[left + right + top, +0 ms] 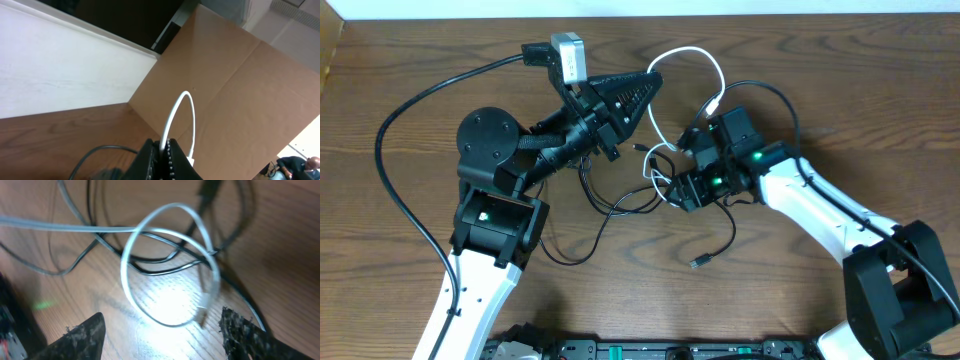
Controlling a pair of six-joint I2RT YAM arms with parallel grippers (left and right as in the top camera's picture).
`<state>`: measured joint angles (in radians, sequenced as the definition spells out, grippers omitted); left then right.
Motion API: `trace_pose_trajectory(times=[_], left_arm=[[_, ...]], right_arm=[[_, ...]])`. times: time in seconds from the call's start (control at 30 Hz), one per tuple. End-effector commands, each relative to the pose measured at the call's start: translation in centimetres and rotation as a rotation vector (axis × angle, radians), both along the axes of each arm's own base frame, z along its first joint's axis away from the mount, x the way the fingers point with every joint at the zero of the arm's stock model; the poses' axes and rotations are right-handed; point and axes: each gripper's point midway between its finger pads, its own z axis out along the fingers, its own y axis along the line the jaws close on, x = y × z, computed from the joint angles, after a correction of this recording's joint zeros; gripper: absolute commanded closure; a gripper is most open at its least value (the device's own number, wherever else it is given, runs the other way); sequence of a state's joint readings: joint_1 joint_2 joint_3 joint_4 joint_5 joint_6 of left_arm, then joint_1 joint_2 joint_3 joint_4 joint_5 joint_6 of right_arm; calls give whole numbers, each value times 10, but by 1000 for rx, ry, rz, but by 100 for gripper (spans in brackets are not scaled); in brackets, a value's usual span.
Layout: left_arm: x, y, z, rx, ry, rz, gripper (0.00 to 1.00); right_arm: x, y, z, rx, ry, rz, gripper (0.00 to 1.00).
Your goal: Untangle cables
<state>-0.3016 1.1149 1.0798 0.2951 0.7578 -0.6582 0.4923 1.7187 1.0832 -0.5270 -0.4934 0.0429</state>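
The near side of the white cable's small loop point(663, 196) point(145, 314) curves between my open fingers, clear of the crossed black cables, so my right gripper will move down onto it.
The white cable point(705, 62) arcs over the back of the table, and its plug point(716, 104) hangs by the right wrist. My left gripper point(642, 88) is shut on this cable, which shows pinched between the fingers point(164, 146) and rises in a loop point(181, 102). Further along, the same cable drops into a small loop point(131, 255) whose plug end point(203, 311) lies on the wood. My right gripper point(162, 332) hovers open over that loop with nothing between its fingers point(82, 336). Thin black cables point(620, 205) lie crossed under and around the loop, and one black plug point(700, 263) trails toward the front.
A thick black arm cable point(388, 150) sweeps round the left side of the wooden table point(840, 80). A brown cardboard panel point(240, 85) and a white wall point(60, 65) stand beyond the table's back edge. The right arm's base point(900, 290) fills the front right corner.
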Motion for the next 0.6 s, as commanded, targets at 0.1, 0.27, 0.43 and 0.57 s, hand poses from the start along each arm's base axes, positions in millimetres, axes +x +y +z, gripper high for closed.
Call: trace_pose_trajectory(times=[0.1, 0.27, 0.43, 0.57], left_arm=[[-3, 2, 8, -7, -15, -4, 92], [-3, 2, 8, -7, -15, -4, 92], [-3, 2, 8, -7, -15, -4, 92], [-3, 2, 8, -7, -15, -4, 93]], right_arm=[[-3, 10, -1, -94, -142, 112, 27], [-6, 19, 0, -86, -161, 133, 28], [-6, 21, -1, -81, -169, 136, 32], [-9, 19, -7, -81, -165, 133, 34]])
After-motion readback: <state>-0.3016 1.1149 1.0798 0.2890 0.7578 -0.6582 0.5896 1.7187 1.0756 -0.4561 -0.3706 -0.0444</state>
